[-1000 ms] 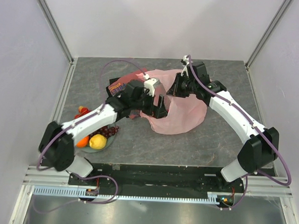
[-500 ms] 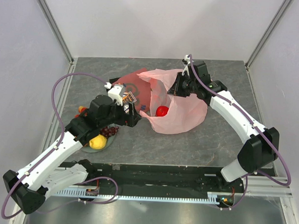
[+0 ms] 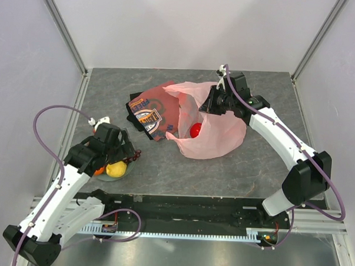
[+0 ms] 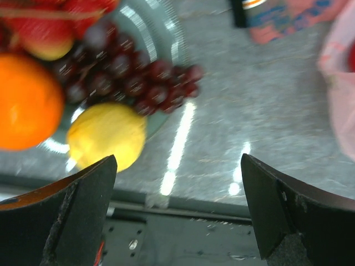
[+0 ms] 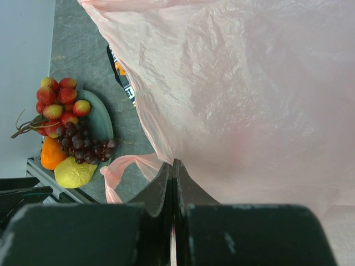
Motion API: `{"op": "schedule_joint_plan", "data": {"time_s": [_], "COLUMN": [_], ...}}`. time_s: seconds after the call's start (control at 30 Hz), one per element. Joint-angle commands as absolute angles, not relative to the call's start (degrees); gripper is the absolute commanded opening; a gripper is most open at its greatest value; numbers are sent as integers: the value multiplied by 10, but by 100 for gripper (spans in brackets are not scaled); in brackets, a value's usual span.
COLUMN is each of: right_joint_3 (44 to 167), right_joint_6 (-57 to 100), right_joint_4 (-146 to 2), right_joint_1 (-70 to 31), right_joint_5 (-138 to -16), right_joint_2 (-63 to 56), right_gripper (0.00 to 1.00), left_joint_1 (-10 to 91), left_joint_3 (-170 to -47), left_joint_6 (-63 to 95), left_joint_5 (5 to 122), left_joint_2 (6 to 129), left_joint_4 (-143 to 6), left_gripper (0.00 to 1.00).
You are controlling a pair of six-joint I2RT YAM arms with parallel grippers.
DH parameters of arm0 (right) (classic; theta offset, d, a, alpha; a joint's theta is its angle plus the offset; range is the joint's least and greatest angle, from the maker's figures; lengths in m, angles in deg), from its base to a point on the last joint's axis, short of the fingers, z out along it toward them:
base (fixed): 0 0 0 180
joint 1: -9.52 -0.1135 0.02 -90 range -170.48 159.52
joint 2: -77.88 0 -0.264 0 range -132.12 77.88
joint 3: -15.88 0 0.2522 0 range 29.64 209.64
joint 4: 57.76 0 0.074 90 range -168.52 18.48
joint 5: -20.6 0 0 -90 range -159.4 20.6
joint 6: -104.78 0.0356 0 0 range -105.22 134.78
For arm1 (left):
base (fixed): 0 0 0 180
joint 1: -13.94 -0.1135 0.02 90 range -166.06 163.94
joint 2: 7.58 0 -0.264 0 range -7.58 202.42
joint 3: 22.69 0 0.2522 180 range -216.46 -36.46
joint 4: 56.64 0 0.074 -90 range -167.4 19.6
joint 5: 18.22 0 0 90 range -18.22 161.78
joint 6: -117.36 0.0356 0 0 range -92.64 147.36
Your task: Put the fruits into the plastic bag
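The left gripper should next move down onto the yellow lemon (image 3: 116, 169) (image 4: 107, 135), shifting to the left in its wrist view and turning a little, because the lemon is off toward one finger.
The pink plastic bag (image 3: 216, 132) lies mid-table with its mouth held up; a red apple (image 3: 195, 130) sits inside it. My right gripper (image 3: 209, 106) is shut on the bag's rim (image 5: 175, 158). My left gripper (image 3: 126, 157) is open and empty over the pale green plate (image 3: 108, 177) at the near left. In the left wrist view the yellow lemon (image 4: 108, 136), orange (image 4: 28, 102), purple grapes (image 4: 127, 75) and red lychees (image 4: 39, 25) lie on the plate (image 4: 150, 39), just beyond my open fingers (image 4: 89, 191).
A folded red printed cloth (image 3: 147, 115) lies left of the bag, partly under it. The table's near edge and black base rail (image 4: 177, 227) run right below my left gripper. Frame posts stand at the back corners.
My left arm pulled back from the bag's mouth to the plate at the near left, leaving the apple in the bag. The right gripper kept its hold on the rim.
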State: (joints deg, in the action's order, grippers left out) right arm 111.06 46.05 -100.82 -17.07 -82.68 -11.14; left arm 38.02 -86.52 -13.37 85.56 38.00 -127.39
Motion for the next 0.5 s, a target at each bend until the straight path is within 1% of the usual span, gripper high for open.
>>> {"op": "schedule_joint_plan", "data": {"time_s": [0.0,0.27,0.47], "right_joint_3": [1113,1115,1119], "right_joint_6": [459,461,462], "right_joint_4": [-989,-987,-982], "right_joint_1": [-168,-165,-162], "right_joint_5": [-836,-838,-839], "right_joint_2": [-121,-125,-129], "right_gripper": [2,2,2], "left_joint_1": [367,328,285], "left_joint_3": [-867,-849,-832], "left_joint_6": [-187,-217,-219], "left_joint_5": [902,894,884], "left_joint_2": [380,388,403], "left_joint_4": [-1364,-1392,-1351], "left_gripper": [99,99,99]}}
